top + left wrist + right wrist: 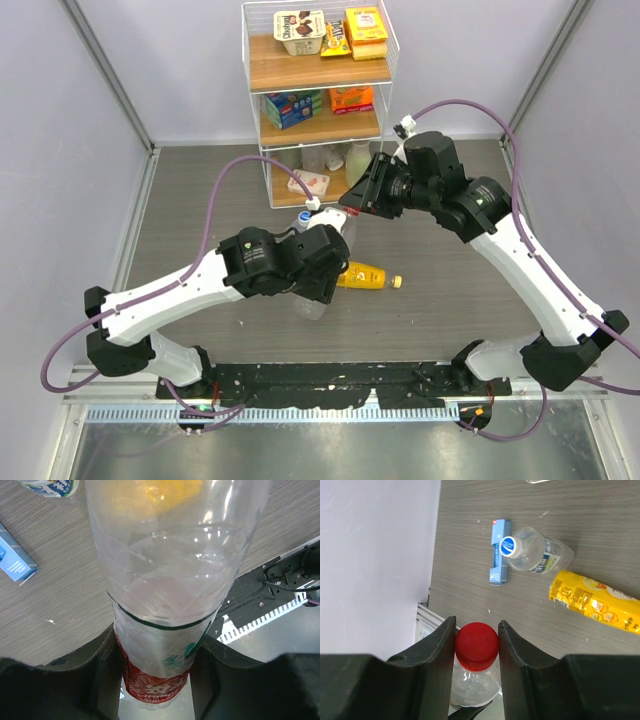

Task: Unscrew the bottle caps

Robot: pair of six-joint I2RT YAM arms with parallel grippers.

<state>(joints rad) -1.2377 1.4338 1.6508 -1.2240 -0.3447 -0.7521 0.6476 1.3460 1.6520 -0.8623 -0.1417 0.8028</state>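
Note:
The robot's right gripper will next lift the red cap away, put it down beside the juice bottle's cap [404,262] and let go of it, because the tabletop there is bare.
My left gripper [157,647] [322,268] is shut on the body of a clear bottle [165,580] with a red label [150,685], holding it off the table. My right gripper [476,625] [358,205] is shut on that bottle's red cap [477,641], one finger on each side. The yellow-orange juice bottle [366,276] [597,600] lies on its side on the table under the held bottle. The short clear water bottle [536,555] with a blue cap and blue label stands near it; its blue cap [303,216] shows in the top view behind my left wrist.
A small blue box [499,550] [15,560] lies beside the water bottle. A white wire shelf [318,90] with snack boxes stands at the back; a pale green bottle [357,158] is on its lowest level. A black rail [330,380] runs along the near edge.

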